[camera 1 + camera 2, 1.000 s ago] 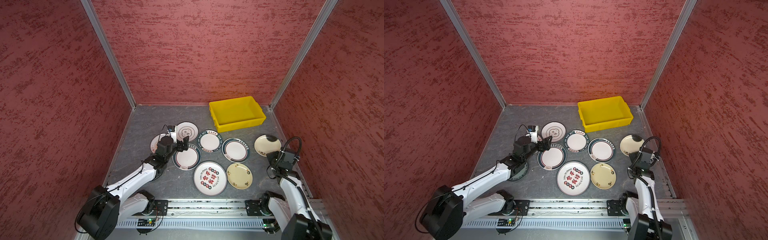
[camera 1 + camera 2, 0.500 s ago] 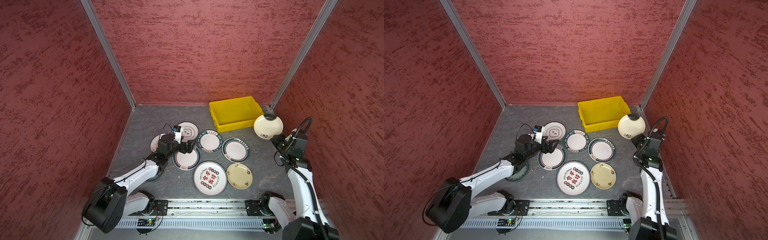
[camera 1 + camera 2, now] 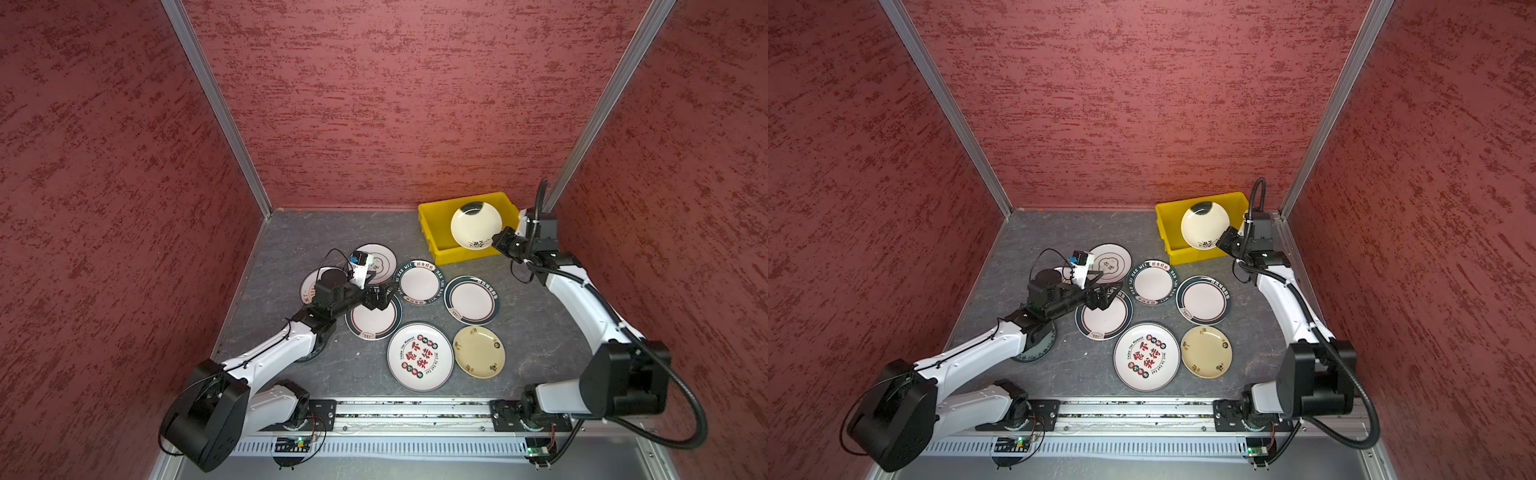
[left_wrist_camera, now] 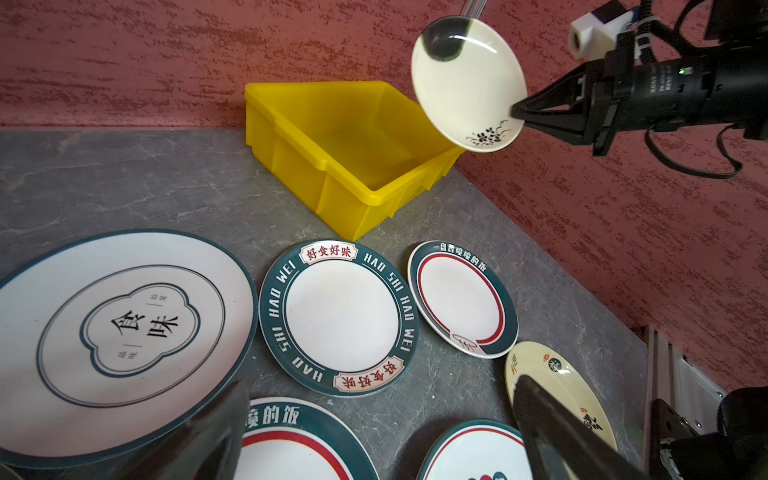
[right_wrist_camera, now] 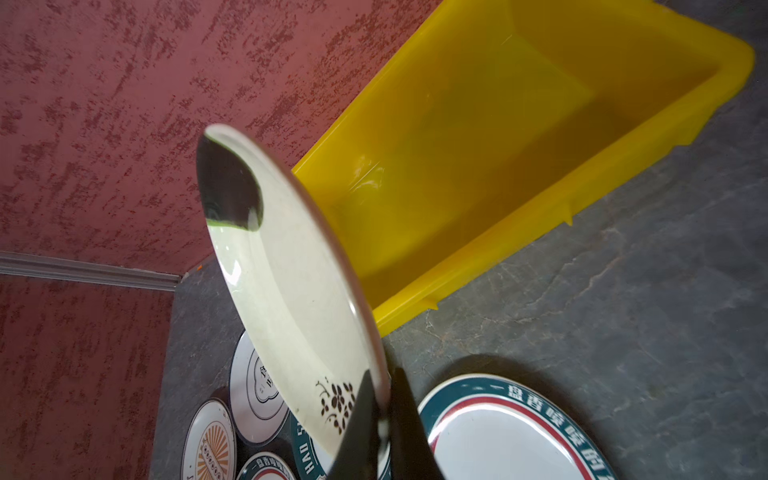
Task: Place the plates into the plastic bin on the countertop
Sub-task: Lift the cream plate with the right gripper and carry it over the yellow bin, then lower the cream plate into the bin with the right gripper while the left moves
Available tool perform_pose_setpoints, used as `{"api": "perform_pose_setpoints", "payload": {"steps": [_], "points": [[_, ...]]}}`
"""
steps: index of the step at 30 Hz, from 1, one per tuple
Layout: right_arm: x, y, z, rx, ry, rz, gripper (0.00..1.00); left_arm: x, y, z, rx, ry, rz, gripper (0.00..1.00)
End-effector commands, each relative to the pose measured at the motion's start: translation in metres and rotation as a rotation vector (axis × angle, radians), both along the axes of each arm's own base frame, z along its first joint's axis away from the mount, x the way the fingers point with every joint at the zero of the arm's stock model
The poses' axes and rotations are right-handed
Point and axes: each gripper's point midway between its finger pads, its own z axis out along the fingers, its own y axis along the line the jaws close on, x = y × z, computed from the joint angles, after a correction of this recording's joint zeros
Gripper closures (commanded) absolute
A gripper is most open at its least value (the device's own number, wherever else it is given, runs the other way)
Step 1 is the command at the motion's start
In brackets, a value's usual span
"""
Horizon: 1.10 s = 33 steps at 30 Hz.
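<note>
The bin's end by the green-lettered plate is empty and lies outward and below, so I will next lower my right gripper outward into that end and release the cream plate's rim.
My right gripper (image 5: 380, 384) is shut on the rim of a cream plate (image 3: 473, 226) with a small dark flower print. It holds the plate tilted above the yellow plastic bin (image 3: 457, 255), which has nothing in it. My left gripper (image 3: 384, 293) stands open low over a green-rimmed plate (image 3: 372, 322), with nothing between its fingers (image 4: 540, 407). Several more plates lie flat on the grey countertop (image 3: 311, 232). Among them are a green-lettered plate (image 3: 417, 282), a large red-printed plate (image 3: 419, 356) and a cream-yellow plate (image 3: 478, 352). A dark patterned plate (image 3: 1038, 349) is half hidden under my left arm.
Red textured walls (image 3: 374, 104) close in the back and both sides, with metal corner posts (image 3: 582, 145). The bin stands in the back right corner against the wall. A metal rail (image 3: 415, 415) with both arm bases runs along the front edge.
My right gripper has lifted the cream plate off the countertop at the right and carried it up and back over the bin. The left gripper has edged right, staying open.
</note>
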Motion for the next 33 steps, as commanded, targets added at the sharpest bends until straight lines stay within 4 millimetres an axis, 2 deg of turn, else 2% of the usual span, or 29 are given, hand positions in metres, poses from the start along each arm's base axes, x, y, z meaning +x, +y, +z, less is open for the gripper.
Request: {"api": "perform_pose_setpoints", "payload": {"steps": [1,6,11,17,21,26,33], "points": [[0.028,-0.012,-0.001,-0.087,-0.007,-0.061,1.00,0.003,0.006,0.013,0.017,-0.046,0.038,0.01],[0.063,-0.007,-0.006,-0.124,0.000,-0.061,1.00,0.003,0.014,0.017,0.043,-0.071,0.079,0.01],[0.093,-0.012,-0.029,-0.190,0.071,-0.097,1.00,0.003,0.017,0.020,0.037,-0.082,0.102,0.01],[0.120,0.008,-0.045,-0.192,0.111,-0.045,1.00,0.005,0.021,0.018,0.067,-0.081,0.126,0.01],[0.128,0.021,-0.058,-0.220,0.162,-0.026,1.00,0.006,0.025,0.019,0.072,-0.086,0.144,0.00],[0.128,0.022,-0.072,-0.262,0.189,-0.071,1.00,0.008,0.031,0.017,0.080,-0.088,0.184,0.00],[0.128,0.030,-0.099,-0.265,0.242,-0.043,1.00,0.013,0.042,0.016,0.103,-0.088,0.247,0.01]]}}
